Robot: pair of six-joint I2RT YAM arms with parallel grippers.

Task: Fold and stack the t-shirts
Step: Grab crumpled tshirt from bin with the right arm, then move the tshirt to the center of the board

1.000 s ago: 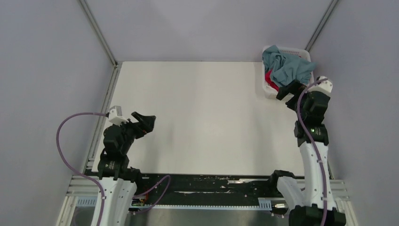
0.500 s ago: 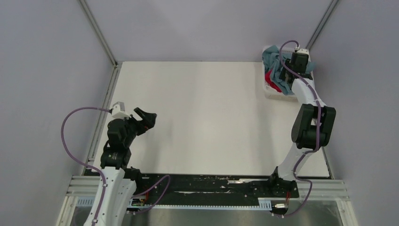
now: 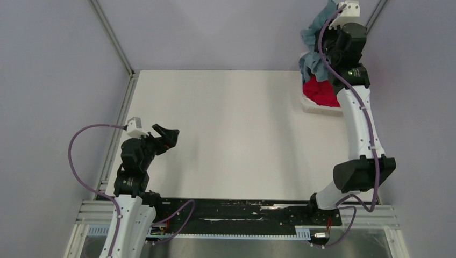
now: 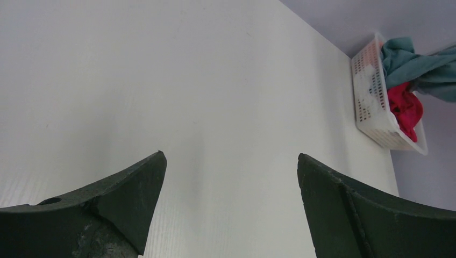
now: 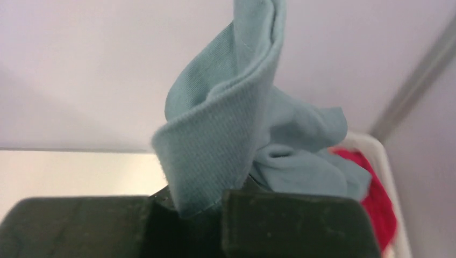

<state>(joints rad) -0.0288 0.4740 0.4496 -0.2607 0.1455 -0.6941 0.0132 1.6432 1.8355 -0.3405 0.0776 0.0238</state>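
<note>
My right gripper swings the t-shirt back and down off the basket next and releases it, as bare tabletop lies beside the basket, below and back from that gripper.
My right gripper (image 3: 332,44) is shut on a fold of the teal-blue t-shirt (image 3: 315,33) and holds it raised above the white mesh basket (image 3: 317,109) at the table's far right corner. In the right wrist view the teal-blue t-shirt (image 5: 231,123) sticks up from between the closed jaws of the right gripper (image 5: 215,207), and its lower part trails down toward the basket. A red t-shirt (image 3: 321,92) lies bunched in the basket. My left gripper (image 3: 168,137) hovers open over the left side of the table, with nothing between the fingers of the left gripper (image 4: 230,155).
The white table (image 3: 226,134) stretches between the two arms. Grey walls with metal corner posts (image 3: 110,35) close it in on three sides. The basket (image 4: 371,102) sits against the right wall. A purple cable (image 3: 80,156) loops beside the left arm.
The right arm reached into the basket, shut on the teal-blue shirt and lifted it up toward the back wall, uncovering the red shirt. The left arm has barely moved.
</note>
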